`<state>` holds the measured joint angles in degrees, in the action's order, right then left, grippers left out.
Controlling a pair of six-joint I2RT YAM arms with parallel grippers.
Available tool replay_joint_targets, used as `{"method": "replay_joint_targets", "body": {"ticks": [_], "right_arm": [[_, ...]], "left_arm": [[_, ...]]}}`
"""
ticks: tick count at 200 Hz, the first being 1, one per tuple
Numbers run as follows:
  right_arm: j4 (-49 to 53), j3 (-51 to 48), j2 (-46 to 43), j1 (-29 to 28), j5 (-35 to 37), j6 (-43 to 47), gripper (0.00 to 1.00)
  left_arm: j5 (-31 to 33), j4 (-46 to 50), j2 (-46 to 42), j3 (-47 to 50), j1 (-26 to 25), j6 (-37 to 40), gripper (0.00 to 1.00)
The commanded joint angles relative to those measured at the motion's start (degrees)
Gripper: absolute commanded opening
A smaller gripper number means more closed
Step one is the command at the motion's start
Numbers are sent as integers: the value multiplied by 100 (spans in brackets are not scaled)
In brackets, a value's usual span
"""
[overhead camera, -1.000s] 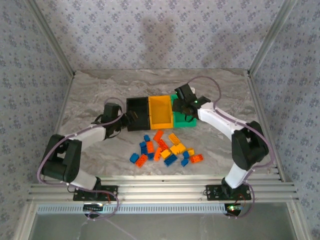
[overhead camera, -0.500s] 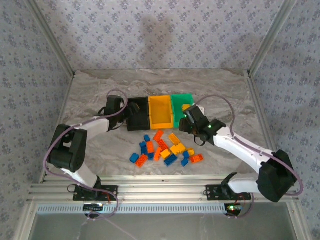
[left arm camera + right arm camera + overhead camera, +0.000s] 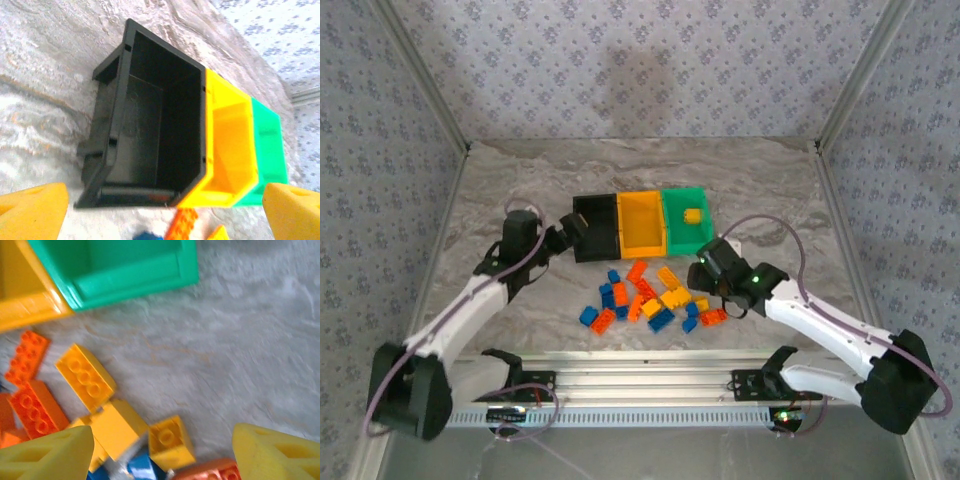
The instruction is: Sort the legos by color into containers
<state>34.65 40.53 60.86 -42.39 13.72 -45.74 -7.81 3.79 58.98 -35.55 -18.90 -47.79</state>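
The bare tabletop beside the small blue brick at the pile's near edge has room for both fingers, so the robot's right gripper will move back and down onto the brick next.
Three joined bins stand mid-table: black, yellow-orange and green. One yellow brick lies in the green bin. The loose legos, orange-red, blue and yellow, lie scattered in front of the bins. My left gripper is open and empty, just left of the black bin. My right gripper hovers open over the pile's right edge. Between its fingers I see a small yellow brick and an orange-red one, neither held.
The marble tabletop is fenced by metal posts and patterned walls. Bare table lies behind the bins and right of the pile. An orange-red brick lies just in front of the black and orange bins.
My right gripper left the green bin and came down toward the pile, leaving a yellow brick in the green bin. My left arm swung near the black bin and drew back left.
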Motion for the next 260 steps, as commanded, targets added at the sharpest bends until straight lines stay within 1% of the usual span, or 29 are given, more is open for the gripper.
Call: {"method": "replay_joint_targets", "body": {"ticks": [1,23,42,62,79,103,117,135,158,184,234,260], "right_arm": [[551,-376,-223,-142,-199,-358,75],[560,-737,-327,-331,-372,-728,75],[463,-925,-436,-662,-272,-1160,75],[283,-949,-475,-1021,-145,-1606,76],[57,-917,-440,-1285,-49,-2036,73],[-186,-800,-273,-1621,157,-2657,67],[-189,-708,-123,-1761,260,-2993,60],[-202,-592,66,-1928,336,-3398,55],[-169,-468,336,-2099,435,-3859,53],[-149,-461,585,-2159,483,-4248,53],[-398,-471,1033,-2159,422,-4486,55],[-354,-519,1180,-2150,393,-4626,54]], "left_arm": [[106,807,-917,371,-79,-207,100],[73,1195,-1808,719,-93,-339,100],[-54,1349,-2391,1008,-97,-503,100],[-76,1441,-2841,1268,-106,-632,100],[-22,1547,-3074,1404,-104,-666,100],[-2,1628,-3199,1480,-105,-679,100],[-12,1657,-3209,1473,-106,-671,100],[-20,1686,-3208,1463,-106,-670,100],[-56,1692,-3216,1481,-106,-670,100],[-86,1713,-3232,1487,-106,-661,100],[-151,1777,-3396,1525,-97,-609,100],[-170,1806,-3489,1582,-97,-609,100]]}}
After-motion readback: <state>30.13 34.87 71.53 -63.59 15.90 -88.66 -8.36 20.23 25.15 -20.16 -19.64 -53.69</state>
